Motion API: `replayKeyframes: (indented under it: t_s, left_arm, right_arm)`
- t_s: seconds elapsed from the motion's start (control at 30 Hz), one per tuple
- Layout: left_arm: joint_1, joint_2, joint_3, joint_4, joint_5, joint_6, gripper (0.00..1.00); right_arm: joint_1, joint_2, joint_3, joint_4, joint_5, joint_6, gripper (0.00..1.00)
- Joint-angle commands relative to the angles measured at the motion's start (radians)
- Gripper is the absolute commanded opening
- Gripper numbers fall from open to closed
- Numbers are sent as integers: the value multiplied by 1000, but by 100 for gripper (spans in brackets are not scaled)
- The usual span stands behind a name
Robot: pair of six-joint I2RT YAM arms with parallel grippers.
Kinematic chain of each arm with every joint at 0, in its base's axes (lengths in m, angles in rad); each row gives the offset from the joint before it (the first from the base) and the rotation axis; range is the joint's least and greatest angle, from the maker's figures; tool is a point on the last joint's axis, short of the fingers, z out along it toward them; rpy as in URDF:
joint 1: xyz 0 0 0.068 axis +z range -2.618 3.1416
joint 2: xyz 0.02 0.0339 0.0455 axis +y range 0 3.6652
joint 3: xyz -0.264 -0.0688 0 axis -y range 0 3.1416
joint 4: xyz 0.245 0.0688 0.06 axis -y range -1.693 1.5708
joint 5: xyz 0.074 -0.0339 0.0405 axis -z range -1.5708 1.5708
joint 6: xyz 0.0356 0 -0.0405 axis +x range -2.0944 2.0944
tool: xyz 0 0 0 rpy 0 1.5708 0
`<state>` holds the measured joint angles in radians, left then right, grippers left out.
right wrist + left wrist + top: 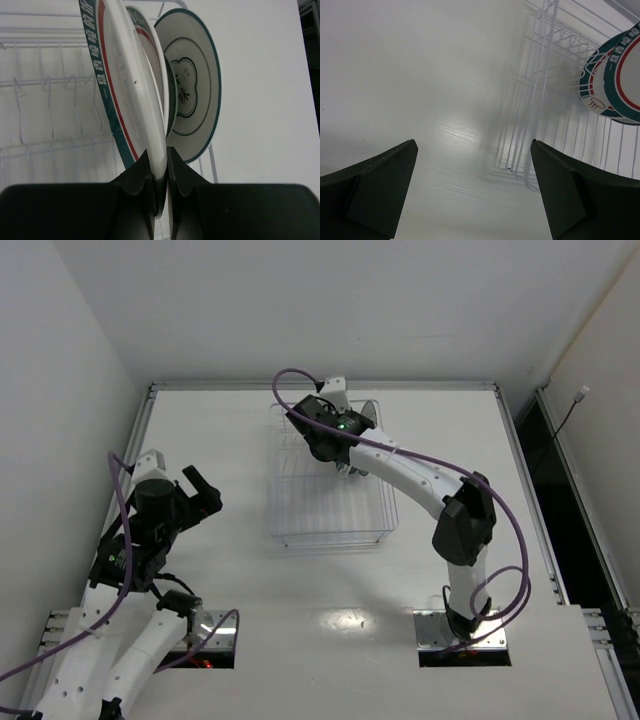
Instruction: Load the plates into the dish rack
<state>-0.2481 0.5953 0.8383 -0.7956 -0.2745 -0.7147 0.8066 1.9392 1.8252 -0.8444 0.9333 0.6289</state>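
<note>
The robot's right hand needs to go down next and ease toward the bare wires beside the standing plates, away from those plates, and then let go of the large white plate's green rim.
The dish rack (328, 502) is a pale wire basket at the table's middle. My right gripper (160, 156) is shut on the rim of a large white plate (131, 95) with a green rim and red ring, held on edge over the rack's far end. Behind it stand another large plate (150, 47) and the smaller teal patterned plate (192, 85). In the top view the right gripper (347, 450) is above the middle of the rack's far part, with the plates (368, 415) mostly hidden by it. My left gripper (203, 490) (474, 145) is open and empty, left of the rack (545, 95).
The rack's upright tines (47, 100) left of the held plate are bare. The table's raised edge (320, 386) runs just behind the rack. A held plate's rim (615, 75) shows in the left wrist view.
</note>
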Motion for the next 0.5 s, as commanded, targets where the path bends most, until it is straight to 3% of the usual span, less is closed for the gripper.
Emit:
replayKeyframes:
  t_s: [0.0,0.27,0.3,0.47]
  left_arm:
    - [-6,-5,2,29,-9,15,96]
    - [-6,-5,2,19,-9,15,96]
    - [-16,-5,2,19,-9,15,96]
    - [-16,-5,2,19,-9,15,96]
  right_arm:
    - [-6,41,-9,53,-13,34,0]
    - [-24,90,-55,65,-169,123,2]
    - [-24,90,-66,65,-194,141,11]
    - [-47,26,-127,114,-249,141,28]
